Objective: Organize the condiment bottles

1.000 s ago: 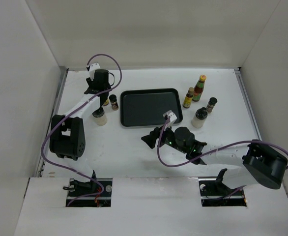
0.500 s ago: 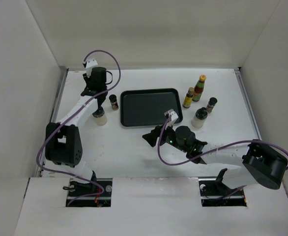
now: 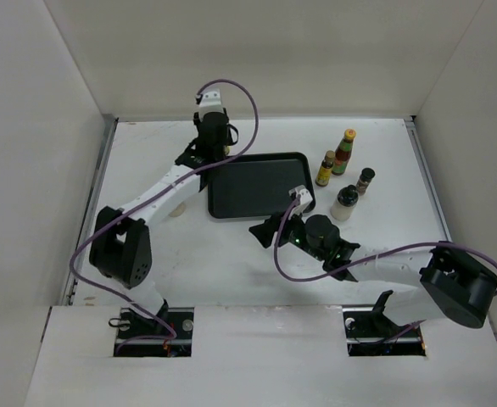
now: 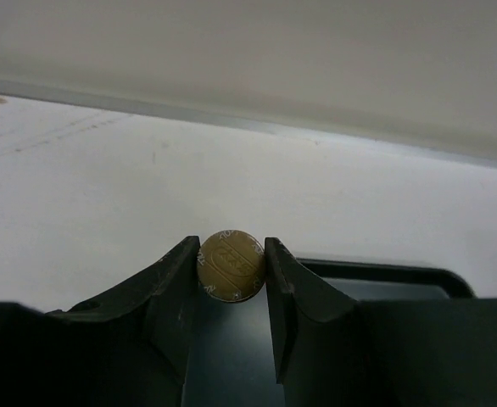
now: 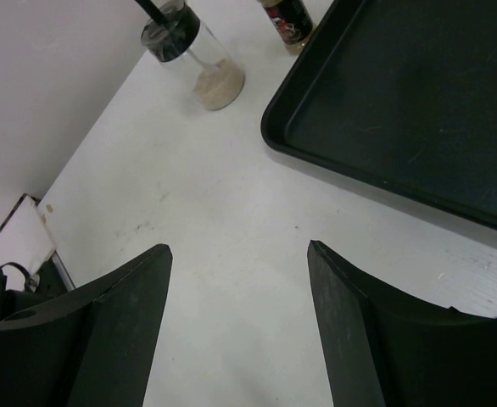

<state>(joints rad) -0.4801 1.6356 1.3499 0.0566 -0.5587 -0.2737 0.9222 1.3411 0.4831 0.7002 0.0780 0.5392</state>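
I will lower the bottle with my left gripper to the tray's bottom at the tray's far corner and let go of the bottle's tan cap [image 4: 231, 265], because that corner of the tray is below the gripper.
My left gripper [image 3: 215, 149] is shut on the tan cap [image 4: 231, 265] of a yellow-labelled bottle and holds it over the far left corner of the black tray [image 3: 261, 191]. The bottle's body is hidden. My right gripper [image 3: 265, 232] is open and empty, low over the table just in front of the tray. At the right stand a yellow-labelled bottle [image 3: 325, 169], the red bottle with a green neck [image 3: 343, 151], a dark jar [image 3: 365, 180] and a white bottle with a black cap [image 3: 344, 203]. The right wrist view shows another white bottle [image 5: 185, 51] and a dark jar [image 5: 287, 15] left of the tray.
The tray's rim [image 4: 384, 271] shows just behind the held cap, and its near left corner [image 5: 274, 136] lies ahead of my right gripper [image 5: 240, 250]. White walls enclose the table on three sides. My left arm [image 3: 159, 191] stretches across the left bottles.
My left arm has swung right from the table's far left to the tray's far left corner, carrying the tan-capped bottle. The right arm has barely moved.
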